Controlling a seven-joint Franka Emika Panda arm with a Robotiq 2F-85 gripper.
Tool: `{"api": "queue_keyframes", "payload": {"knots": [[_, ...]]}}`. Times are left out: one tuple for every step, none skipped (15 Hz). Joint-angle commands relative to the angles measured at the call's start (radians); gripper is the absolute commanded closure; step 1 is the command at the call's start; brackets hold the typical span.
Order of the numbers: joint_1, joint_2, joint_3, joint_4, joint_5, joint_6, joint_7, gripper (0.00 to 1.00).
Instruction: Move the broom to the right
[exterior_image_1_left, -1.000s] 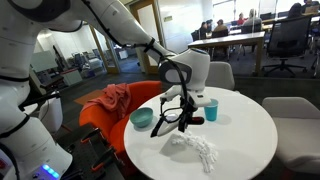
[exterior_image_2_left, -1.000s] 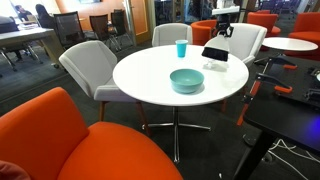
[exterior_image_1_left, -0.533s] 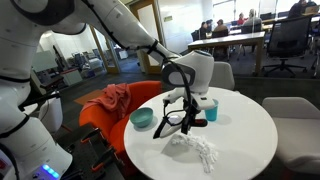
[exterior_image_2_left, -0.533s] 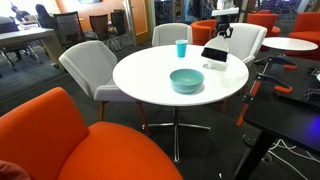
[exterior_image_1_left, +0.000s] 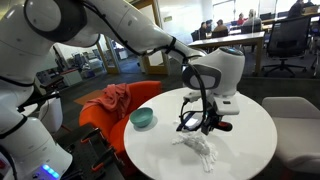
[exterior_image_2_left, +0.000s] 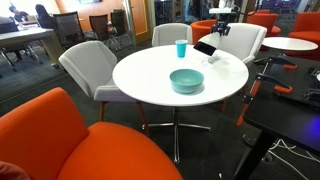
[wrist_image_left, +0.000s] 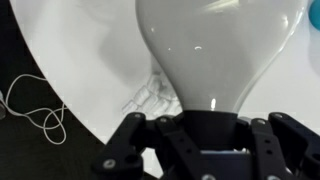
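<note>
Next, the gripper moves outward past the white crumpled scraps, as they lie just below. Then it lowers the broom (exterior_image_1_left: 222, 126) onto the bare tabletop beyond and releases the broom's handle.
My gripper (exterior_image_1_left: 198, 121) is shut on the broom (exterior_image_1_left: 222, 126) and holds it just above the round white table (exterior_image_1_left: 250, 150). The broom's black handle with its red accent sticks out to the right of the jaws. In the wrist view the broom's pale whitish body (wrist_image_left: 215, 45) fills the top, and its black part sits between my jaws (wrist_image_left: 200, 135). In an exterior view the gripper (exterior_image_2_left: 207, 48) is at the table's far right edge with the pale broom tilted in it.
A teal bowl (exterior_image_1_left: 142, 118) (exterior_image_2_left: 186, 80) stands on the table. White crumpled scraps (exterior_image_1_left: 200, 148) (wrist_image_left: 150, 97) lie just below the gripper. A blue cup (exterior_image_2_left: 181, 48) stands near the far edge. Orange and grey chairs (exterior_image_2_left: 90, 65) ring the table.
My arm has swung to the right across the table with the broom in the jaws. It is now over the scraps and hides the blue cup in one exterior view.
</note>
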Motion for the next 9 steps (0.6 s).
{"api": "queue_keyframes", "payload": {"knots": [[-0.06, 0.121, 0.008, 0.229, 0.032, -0.091, 0.136, 1.0], [-0.077, 0.15, 0.014, 0.276, 0.034, -0.104, 0.171, 1.0], [-0.092, 0.174, 0.019, 0.319, 0.035, -0.113, 0.206, 1.0], [-0.104, 0.199, 0.024, 0.358, 0.037, -0.115, 0.244, 1.0], [-0.11, 0.233, 0.018, 0.408, 0.05, -0.122, 0.283, 1.0], [-0.12, 0.265, 0.019, 0.453, 0.055, -0.123, 0.329, 1.0], [-0.127, 0.294, 0.018, 0.495, 0.063, -0.124, 0.373, 1.0], [-0.136, 0.322, 0.021, 0.536, 0.072, -0.126, 0.414, 1.0], [-0.143, 0.348, 0.022, 0.572, 0.08, -0.126, 0.453, 1.0]]}}
